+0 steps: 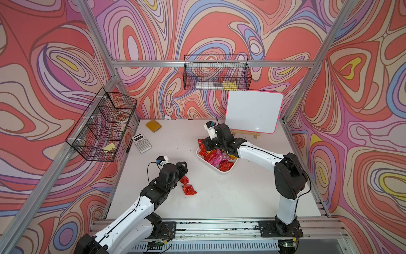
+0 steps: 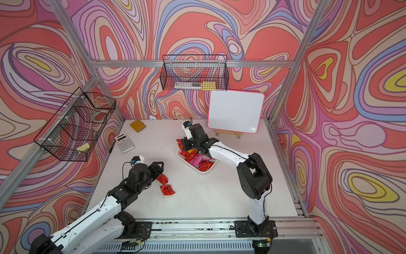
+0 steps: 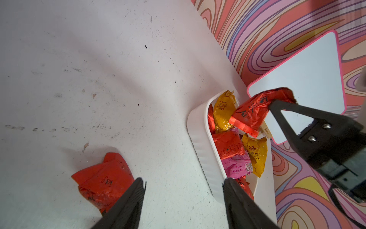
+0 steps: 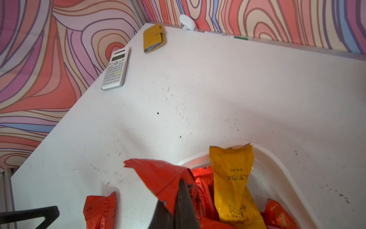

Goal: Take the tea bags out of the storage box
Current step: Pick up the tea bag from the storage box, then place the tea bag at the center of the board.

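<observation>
My right gripper should next move back past the box's rim and down to the bare tabletop beside the red tea bags. It should let go of the corner of the red tea bag there, because that spot is empty.
The storage box (image 1: 227, 171) is a shallow white tray right of the table's middle, holding red, pink (image 1: 217, 158) and yellow tea bags. My right gripper (image 4: 181, 183) is over its far end, shut on the corner of a red tea bag (image 4: 162, 175) that hangs above the rim (image 3: 255, 109). A yellow tea bag (image 4: 231, 174) leans beside it inside the box (image 4: 277, 170). My left gripper (image 3: 184, 181) stands open over bare table, nothing between its fingers. Two red tea bags (image 1: 189, 189) (image 1: 184, 180) lie on the table beside it.
A calculator (image 1: 141, 143) and a mustard wallet (image 1: 153, 125) lie at the far left. A pink-edged whiteboard (image 1: 254, 112) stands on a wooden easel behind the box. Wire baskets hang on the left wall (image 1: 103, 125) and back wall (image 1: 216, 73).
</observation>
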{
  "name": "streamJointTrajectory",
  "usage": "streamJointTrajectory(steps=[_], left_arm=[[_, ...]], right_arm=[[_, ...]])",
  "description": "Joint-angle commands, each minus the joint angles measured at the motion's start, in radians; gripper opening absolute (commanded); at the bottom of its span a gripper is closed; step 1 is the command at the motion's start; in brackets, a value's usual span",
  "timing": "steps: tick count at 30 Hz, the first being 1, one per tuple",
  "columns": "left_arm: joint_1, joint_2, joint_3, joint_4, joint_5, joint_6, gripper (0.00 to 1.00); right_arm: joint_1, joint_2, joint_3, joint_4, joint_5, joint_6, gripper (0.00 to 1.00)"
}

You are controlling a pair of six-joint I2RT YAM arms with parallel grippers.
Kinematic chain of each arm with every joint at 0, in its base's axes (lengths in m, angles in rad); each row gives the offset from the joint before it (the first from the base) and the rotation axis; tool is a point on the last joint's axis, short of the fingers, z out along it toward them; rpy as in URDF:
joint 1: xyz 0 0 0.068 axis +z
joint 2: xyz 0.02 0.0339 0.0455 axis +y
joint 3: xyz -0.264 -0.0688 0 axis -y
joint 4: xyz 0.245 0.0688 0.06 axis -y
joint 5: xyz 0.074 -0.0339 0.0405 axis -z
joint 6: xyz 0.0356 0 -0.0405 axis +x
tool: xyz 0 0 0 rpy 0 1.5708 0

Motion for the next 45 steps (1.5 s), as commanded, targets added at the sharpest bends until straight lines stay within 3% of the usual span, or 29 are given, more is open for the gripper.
streamJointTrajectory(steps=[1,6,15,21,30,32,38,45], left_arm=[[0.012,0.006,-0.013,0.039,0.018,-0.015,0.67],[0.025,-0.012,-0.027,0.024,0.005,-0.038,0.67],[0.026,-0.136,-0.066,-0.109,-0.084,-0.089,0.66],[0.027,-0.228,-0.090,-0.184,-0.098,-0.101,0.66],[0.026,-0.286,-0.101,-0.241,-0.080,-0.079,0.68],[0.026,-0.278,-0.099,-0.229,-0.069,-0.068,0.68],[0.026,-0.179,-0.057,-0.125,0.013,0.009,0.70],[0.026,0.034,0.027,0.058,0.149,0.069,0.70]], right_arm=[[0.004,-0.043,-0.023,0.067,-0.014,0.003,0.03],[0.028,-0.103,-0.045,0.041,-0.050,0.046,0.03],[0.199,-0.176,-0.190,-0.051,-0.019,0.245,0.03],[0.231,-0.060,-0.177,-0.122,-0.003,0.309,0.03],[0.235,0.093,-0.102,-0.177,-0.080,0.325,0.05],[0.235,0.105,-0.092,-0.183,-0.087,0.325,0.11],[0.235,0.049,-0.113,-0.166,-0.029,0.304,0.47],[0.227,-0.159,-0.197,-0.126,0.163,0.225,0.53]])
